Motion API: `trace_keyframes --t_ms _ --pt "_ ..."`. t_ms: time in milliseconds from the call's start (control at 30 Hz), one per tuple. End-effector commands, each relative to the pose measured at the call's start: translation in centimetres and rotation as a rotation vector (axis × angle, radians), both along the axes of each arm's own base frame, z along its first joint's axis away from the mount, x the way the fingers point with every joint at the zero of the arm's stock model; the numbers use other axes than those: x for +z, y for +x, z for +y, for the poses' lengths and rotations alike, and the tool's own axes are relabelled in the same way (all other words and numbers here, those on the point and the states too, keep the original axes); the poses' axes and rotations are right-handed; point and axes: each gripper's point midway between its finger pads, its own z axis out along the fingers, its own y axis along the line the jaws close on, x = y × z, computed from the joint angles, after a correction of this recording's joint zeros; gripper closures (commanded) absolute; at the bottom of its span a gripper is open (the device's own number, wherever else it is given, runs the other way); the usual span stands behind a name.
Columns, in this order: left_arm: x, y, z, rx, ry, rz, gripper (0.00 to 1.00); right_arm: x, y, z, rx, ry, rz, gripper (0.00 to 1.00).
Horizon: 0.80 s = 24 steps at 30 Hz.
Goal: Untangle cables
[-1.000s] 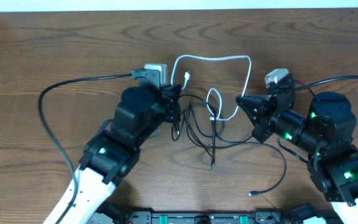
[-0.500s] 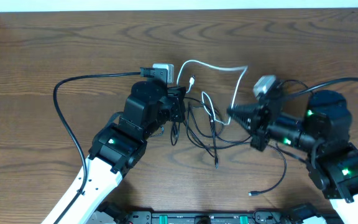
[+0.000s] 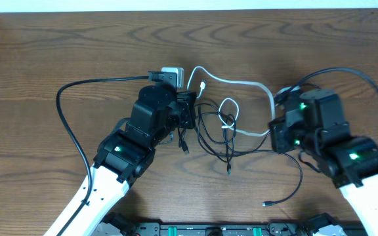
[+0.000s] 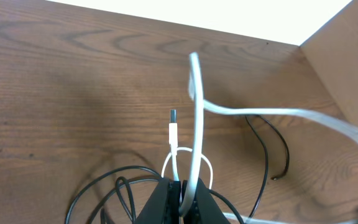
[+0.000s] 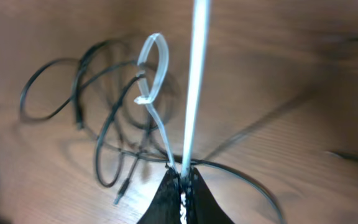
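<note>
I will next lower my left gripper slightly toward the black cables below and open its fingers to release the white cable (image 3: 241, 82), because my right gripper is also holding it.
The white cable (image 3: 241, 82) arcs from my left gripper (image 3: 189, 110) over to my right gripper (image 3: 272, 133), then runs back left into a small loop (image 3: 227, 109). Both grippers are shut on it. In the left wrist view the white cable (image 4: 196, 118) rises from between the shut fingertips (image 4: 180, 198), its plug (image 4: 173, 124) standing beside it. From my right gripper (image 5: 183, 177) the white cable (image 5: 195, 74) runs up, slack, bending over in an arc to my left gripper. The black cables (image 3: 209, 134) lie tangled on the table between the arms. One plug end (image 3: 229, 172) points toward the front and another (image 3: 266, 204) lies further front right.
A thick black wire (image 3: 71, 92) curves from the left arm's wrist across the left of the wooden table (image 3: 58, 46). A cardboard box (image 4: 347, 56) stands at the table's far corner in the left wrist view.
My right arm has swung right and turned, pulling the white cable's arc out to the right. The left arm shifted slightly right early on and has held still since.
</note>
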Motion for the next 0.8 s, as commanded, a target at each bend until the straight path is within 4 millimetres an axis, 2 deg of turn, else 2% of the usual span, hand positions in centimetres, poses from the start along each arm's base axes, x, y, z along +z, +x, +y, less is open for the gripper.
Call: trace_keyframes --t_ms 0,133,233,333,433,600,700,767 --pt "0.1 0.2 0.2 0.011 0.002 -0.002 0.92 6.0 0.9 -3.7 -0.235 -0.034 -0.173 0.99" --pt "0.1 0.2 0.2 0.011 0.001 -0.002 0.92 10.7 0.2 -5.4 -0.301 -0.023 -0.316 0.99" --pt "0.1 0.2 0.2 0.011 0.002 -0.002 0.92 12.9 -0.5 -6.1 -0.328 -0.004 -0.394 0.99" --pt "0.1 0.2 0.2 0.011 0.002 -0.003 0.93 13.9 -1.0 -6.4 -0.334 0.015 -0.435 0.99" --pt "0.1 0.3 0.3 0.018 0.005 -0.004 0.92 13.9 -1.1 -6.6 -0.344 0.007 -0.439 0.99" --pt "0.1 0.3 0.4 0.021 0.006 -0.004 0.92 14.5 -1.1 -8.6 -0.473 -0.016 -0.466 0.99" --pt "-0.2 0.7 0.7 0.047 0.023 -0.006 0.92 15.9 -1.2 -8.7 -0.477 0.005 -0.499 0.99" --pt "-0.7 1.0 0.9 0.060 0.036 0.002 0.92 17.5 -1.5 -9.0 -0.490 0.023 -0.543 0.99"
